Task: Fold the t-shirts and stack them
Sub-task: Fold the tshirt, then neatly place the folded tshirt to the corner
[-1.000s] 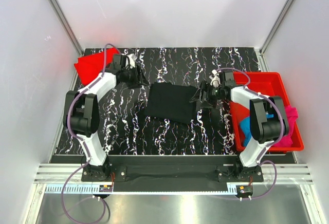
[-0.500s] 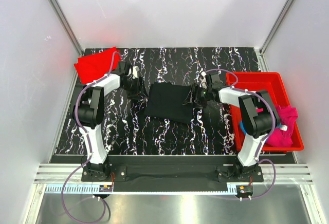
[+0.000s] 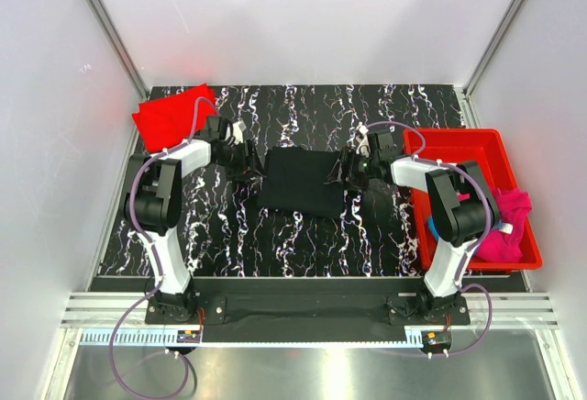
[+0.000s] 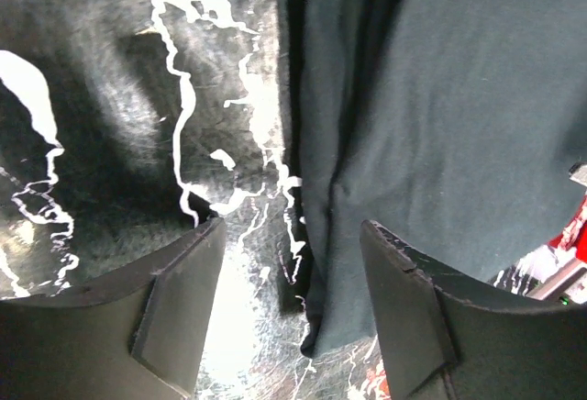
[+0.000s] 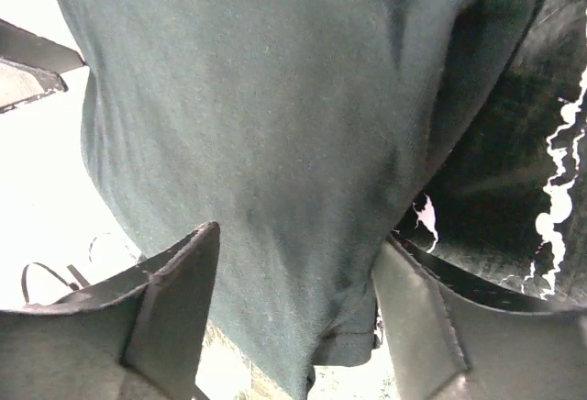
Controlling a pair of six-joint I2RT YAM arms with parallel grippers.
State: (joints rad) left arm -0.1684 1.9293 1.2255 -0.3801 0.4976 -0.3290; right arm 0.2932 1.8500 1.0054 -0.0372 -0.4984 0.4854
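The black t-shirt has its far corner nearest the red t-shirt, so my left gripper should move outward and slightly toward the black t-shirt, onto its edge by that corner.
A folded black t-shirt lies flat mid-table. My left gripper sits low at its left edge. In the left wrist view that gripper is open, and the shirt's edge lies between the jaws, close to the right finger. My right gripper is at the shirt's right edge. In the right wrist view it is open too, with the black cloth and its hem lying between the jaws. A red t-shirt rests at the back left. A magenta t-shirt lies in the bin.
The rigid red bin stands along the right side of the marbled black table, beside my right arm. A sliver of blue cloth shows at the bin's near left, mostly behind the arm. White walls enclose three sides.
My left gripper has moved slightly toward the front at the black shirt's left edge. My right gripper has shifted left onto its right edge. The shirt has stayed in place.
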